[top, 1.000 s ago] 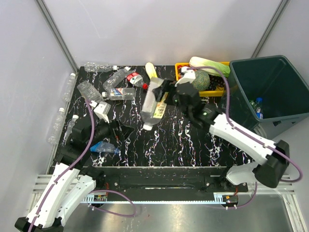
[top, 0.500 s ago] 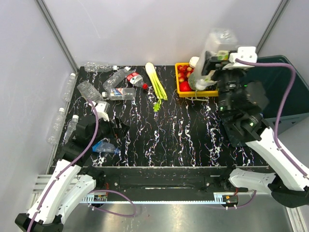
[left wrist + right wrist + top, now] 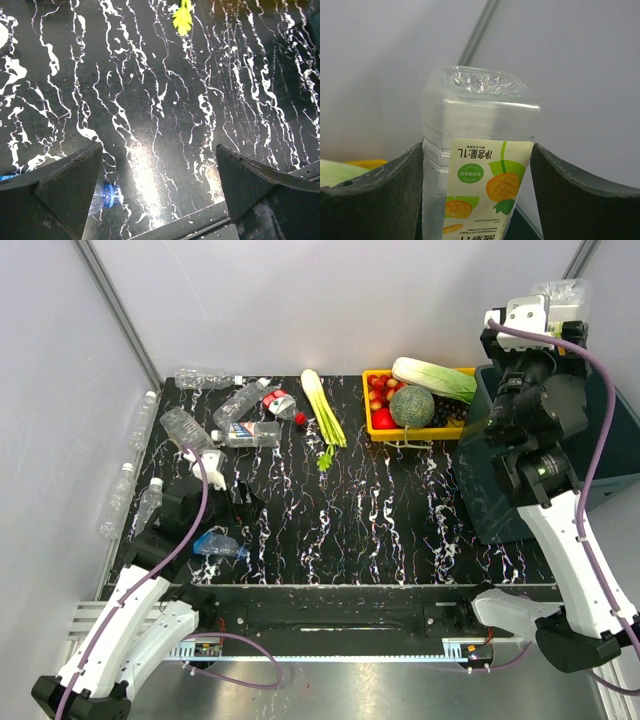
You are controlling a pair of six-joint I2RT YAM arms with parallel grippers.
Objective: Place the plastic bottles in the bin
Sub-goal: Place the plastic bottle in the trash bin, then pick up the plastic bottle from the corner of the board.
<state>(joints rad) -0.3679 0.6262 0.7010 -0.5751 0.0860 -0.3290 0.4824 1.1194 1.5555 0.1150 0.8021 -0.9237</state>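
Observation:
I should pull the open fingers of my left gripper back, turn them and lower them around the crushed bottle's clear shoulder point(image 3: 229, 548) point(image 3: 97, 201), which is below and back from the gripper.
My right gripper point(image 3: 477, 200) is shut on a big clear square bottle with a pineapple label point(image 3: 479, 165). In the top view that gripper point(image 3: 550, 325) holds the bottle point(image 3: 563, 292) high above the dark teal bin point(image 3: 490, 505) at the right. My left gripper point(image 3: 160, 175) hangs open over bare table, and a blue bottle cap point(image 3: 107, 195) peeks out beside its left finger. From above, the left gripper point(image 3: 235, 508) is just behind a crushed blue bottle point(image 3: 218, 545). Several clear bottles point(image 3: 250, 433) lie at the table's back left.
A yellow tray point(image 3: 372, 400) with a green melon point(image 3: 411, 405), cabbage and tomatoes stands left of the bin. Celery stalks point(image 3: 322, 410) lie mid-back. More clear bottles point(image 3: 115, 498) lie off the table's left edge, against the wall.
The right arm has lifted the pineapple bottle from mid-table and swung it up and to the right, above the bin. The left arm has barely moved.

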